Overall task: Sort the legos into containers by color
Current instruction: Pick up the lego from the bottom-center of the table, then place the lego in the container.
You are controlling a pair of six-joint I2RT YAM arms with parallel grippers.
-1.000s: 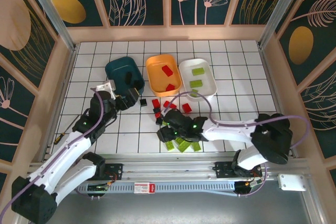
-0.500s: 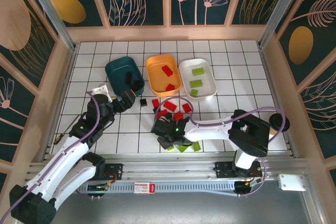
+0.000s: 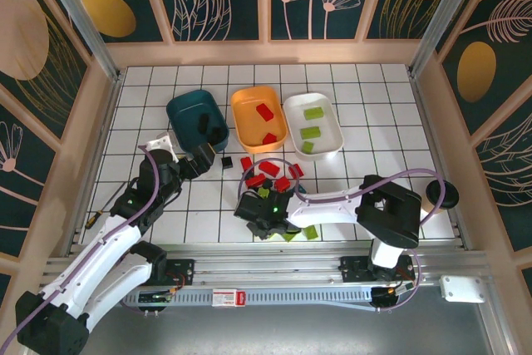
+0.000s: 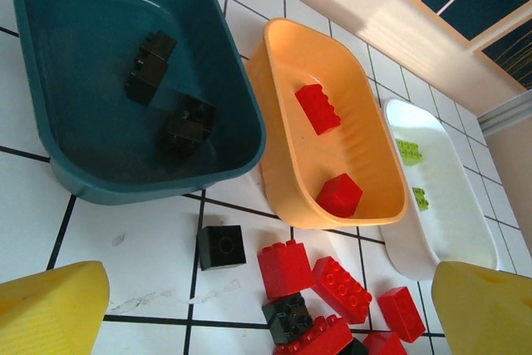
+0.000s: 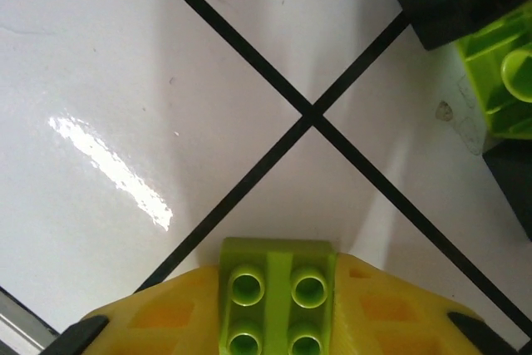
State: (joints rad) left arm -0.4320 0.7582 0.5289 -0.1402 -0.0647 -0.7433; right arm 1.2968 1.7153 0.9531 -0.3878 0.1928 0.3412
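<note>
I need to lift my right gripper off the table next and carry the lime green brick outward over the white tub [image 3: 313,126] to release it, because lime bricks are in there.
Three tubs stand at the back: dark teal [image 3: 187,110] with black bricks [image 4: 150,64], orange [image 3: 243,114] with two red bricks [image 4: 317,108], white [image 3: 332,122] with lime green bricks [image 4: 408,150]. Loose red legos [image 3: 268,168] and a black one [image 3: 225,160] lie in front of them. My left gripper [image 3: 204,158] hovers open left of that pile, just short of the teal tub. Down at the table my right gripper [image 3: 258,214] is shut on a lime green brick [image 5: 277,293], studs toward the camera, between its yellow fingers [image 5: 150,322].
More lime green bricks [image 3: 309,231] lie near the front edge, right of my right gripper; one [image 5: 503,81] shows at the right wrist view's edge. A round black cup [image 3: 447,195] sits at the right. The right arm's cable loops over the red pile.
My right gripper has dropped to the table, slightly toward the front, and closed on a lime green brick. The left gripper shifted slightly and stays open.
</note>
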